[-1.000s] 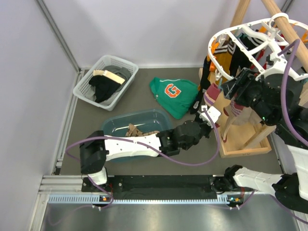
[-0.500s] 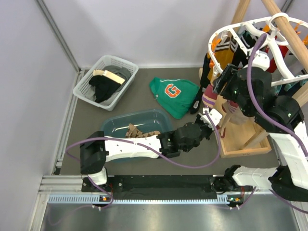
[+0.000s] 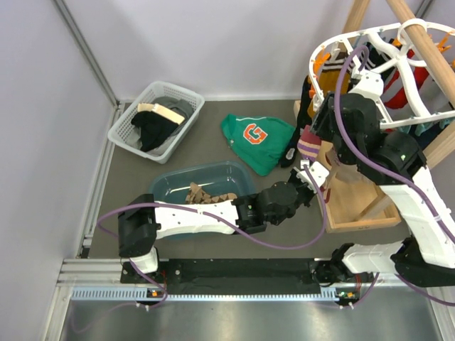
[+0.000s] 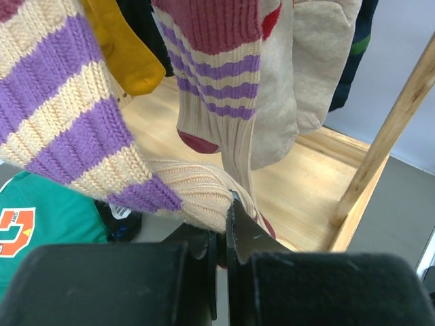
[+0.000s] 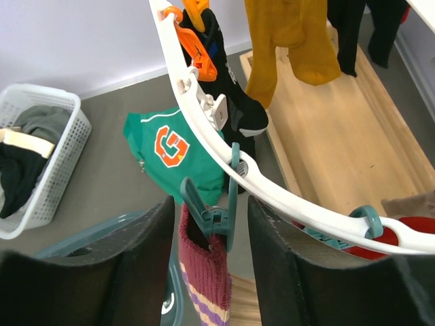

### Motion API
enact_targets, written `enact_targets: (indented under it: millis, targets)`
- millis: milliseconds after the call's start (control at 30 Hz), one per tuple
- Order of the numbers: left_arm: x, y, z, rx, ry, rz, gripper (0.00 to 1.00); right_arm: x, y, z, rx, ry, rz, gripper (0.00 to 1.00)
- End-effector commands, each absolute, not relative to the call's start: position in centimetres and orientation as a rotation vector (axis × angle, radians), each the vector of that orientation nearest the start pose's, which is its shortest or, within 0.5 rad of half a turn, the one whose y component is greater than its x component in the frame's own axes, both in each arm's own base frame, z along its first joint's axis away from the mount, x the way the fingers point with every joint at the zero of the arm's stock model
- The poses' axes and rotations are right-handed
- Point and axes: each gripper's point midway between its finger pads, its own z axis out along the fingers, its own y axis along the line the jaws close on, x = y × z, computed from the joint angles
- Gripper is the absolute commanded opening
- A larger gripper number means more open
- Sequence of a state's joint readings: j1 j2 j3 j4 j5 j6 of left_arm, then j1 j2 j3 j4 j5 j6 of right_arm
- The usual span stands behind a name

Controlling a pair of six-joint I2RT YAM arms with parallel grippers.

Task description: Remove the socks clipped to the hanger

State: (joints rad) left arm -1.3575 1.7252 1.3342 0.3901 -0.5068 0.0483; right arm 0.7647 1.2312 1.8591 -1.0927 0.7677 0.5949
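The striped sock will swing away from the hanger and over the teal tub before I open my left gripper.
The white oval hanger (image 3: pixel 353 44) hangs from the wooden stand with several socks clipped to it; its rim also shows in the right wrist view (image 5: pixel 224 146). A maroon sock with purple and cream stripes (image 3: pixel 310 144) hangs from a teal clip (image 5: pixel 219 212) on the rim's near-left side. My right gripper (image 5: pixel 209 224) is open, one jaw on each side of that clip and the sock's cuff (image 5: pixel 202 275). My left gripper (image 4: pixel 221 225) is shut on the lower end of the same striped sock (image 4: pixel 64 102), below the hanger (image 3: pixel 308 186).
A teal tub (image 3: pixel 170 186) holding tan socks sits by the left arm. A green sweatshirt (image 3: pixel 254 140) lies on the floor, a white mesh basket (image 3: pixel 134 129) at back left. The wooden stand base (image 3: pixel 359 209) sits under the hanger. Mustard (image 5: pixel 292 41) and black socks hang nearby.
My right arm has swung left and down along the hanger's rim, bringing its open jaws around the teal clip. My left gripper has stayed shut on the sock's lower end.
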Motion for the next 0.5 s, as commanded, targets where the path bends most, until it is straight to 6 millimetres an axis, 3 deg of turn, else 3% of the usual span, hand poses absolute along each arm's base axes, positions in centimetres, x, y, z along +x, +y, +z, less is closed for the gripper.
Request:
enact_targets:
  millis: [0, 267, 467]
  targets:
    - [19.58, -50.38, 33.47, 0.616, 1.379, -0.686, 0.00, 27.09, 10.59, 44.16, 0.336, 1.819, 0.115, 0.42]
    - [19.39, -50.47, 33.42, 0.614, 1.379, -0.689, 0.00, 27.30, 10.61, 43.75, 0.336, 1.817, 0.100, 0.12]
    - [19.44, -49.86, 33.32, 0.605, 1.387, -0.681, 0.00, 27.07, 10.30, 44.17, 0.344, 1.796, 0.117, 0.00]
